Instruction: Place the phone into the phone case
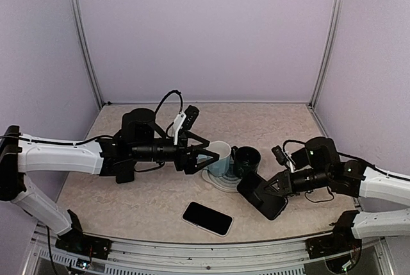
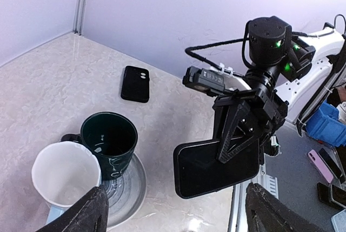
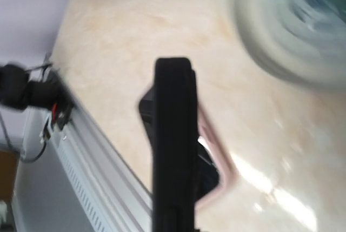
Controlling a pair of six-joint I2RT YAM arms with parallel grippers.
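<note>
The slab is still hanging tilted above the table, so the robot's right gripper needs to go down next, lay it flat on the bare tabletop (image 1: 276,224) beside the phone and let go.
My right gripper (image 1: 280,185) is shut on a flat black slab with a raised rim, which looks like the phone case (image 1: 262,196). It holds the case tilted just above the table; the left wrist view shows the case's broad face (image 2: 201,173), and the right wrist view shows it edge-on and blurred (image 3: 173,145). A dark-screened phone with a light rim (image 1: 207,218) lies flat near the front edge, left of the case. My left gripper (image 1: 210,152) is open and empty beside the pale mug; its fingertips (image 2: 81,213) frame the bottom of the left wrist view.
A pale blue-white mug (image 1: 220,158) and a dark green mug (image 1: 247,159) stand on a grey plate (image 1: 221,184) mid-table. Another black phone-shaped thing with two camera holes (image 2: 135,83) lies far right near the wall. The front rail (image 1: 192,249) runs close to the phone.
</note>
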